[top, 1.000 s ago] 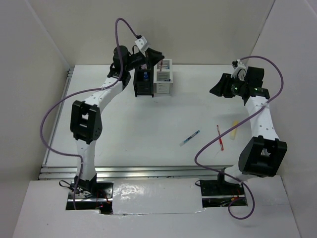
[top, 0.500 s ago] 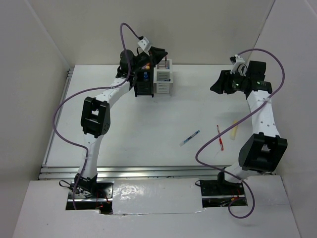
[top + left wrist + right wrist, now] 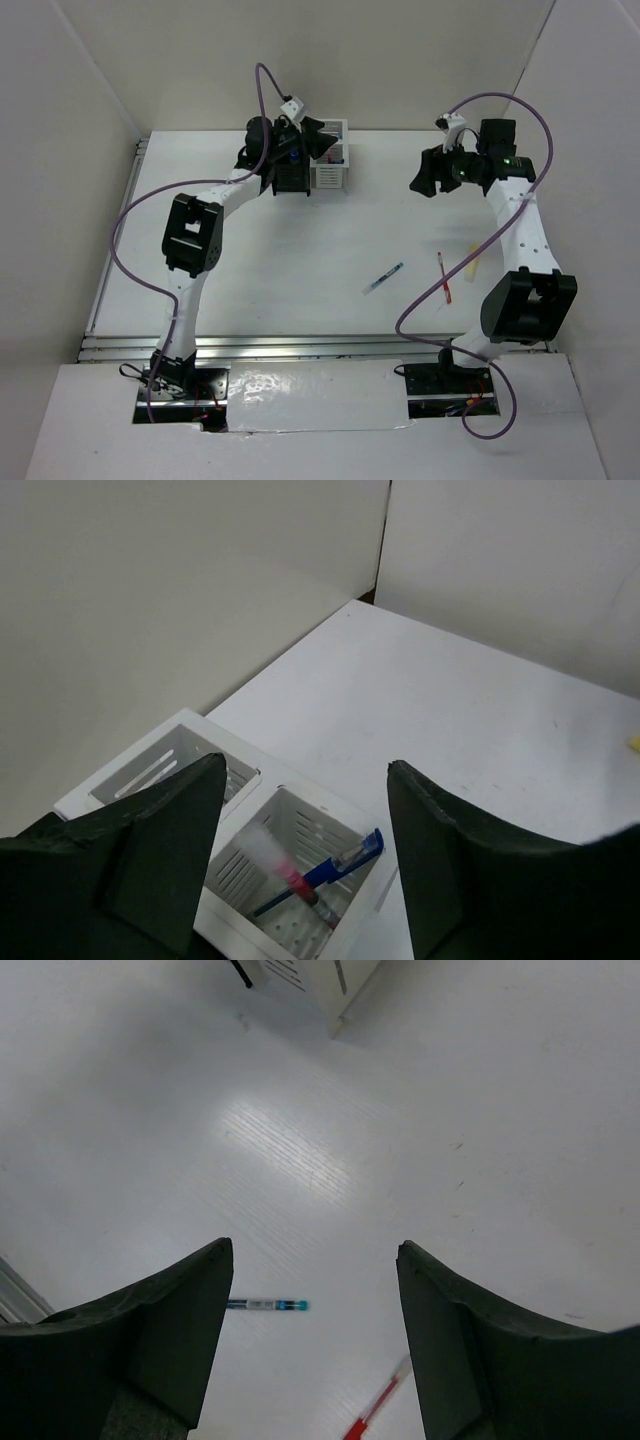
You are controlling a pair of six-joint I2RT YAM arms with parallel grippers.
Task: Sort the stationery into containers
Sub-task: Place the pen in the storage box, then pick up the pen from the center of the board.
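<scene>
The near end of the blue-capped pen is below my right gripper and to its left in the top view. I will lower my right gripper back and across onto it next.
The containers stand at the back: a black box [image 3: 289, 176] joined to a white box [image 3: 328, 172]. My left gripper [image 3: 318, 138] hangs open just above them. In the left wrist view its jaws [image 3: 305, 770] frame the white box [image 3: 250, 845], where a blue pen [image 3: 340, 865] leans and a blurred red pen [image 3: 288, 880] stands free of the fingers. My right gripper [image 3: 420, 178] hovers open and empty over the table, right of the boxes. Below it lie a blue-capped pen [image 3: 268, 1305] and a red pen [image 3: 375, 1405]. On the table are that blue-capped pen [image 3: 383, 277], the red pen [image 3: 444, 277] and a yellow marker [image 3: 472, 262].
White walls close in the table at the back and on both sides. A metal rail [image 3: 300, 347] runs along the near edge, just behind the arm bases. Purple cables loop from both arms. A corner of the white box [image 3: 320, 975] shows at the top of the right wrist view.
My left gripper moved right over the boxes and opened, letting a red pen drop into the white box. My right gripper opened wider and swung left, toward the table's middle.
</scene>
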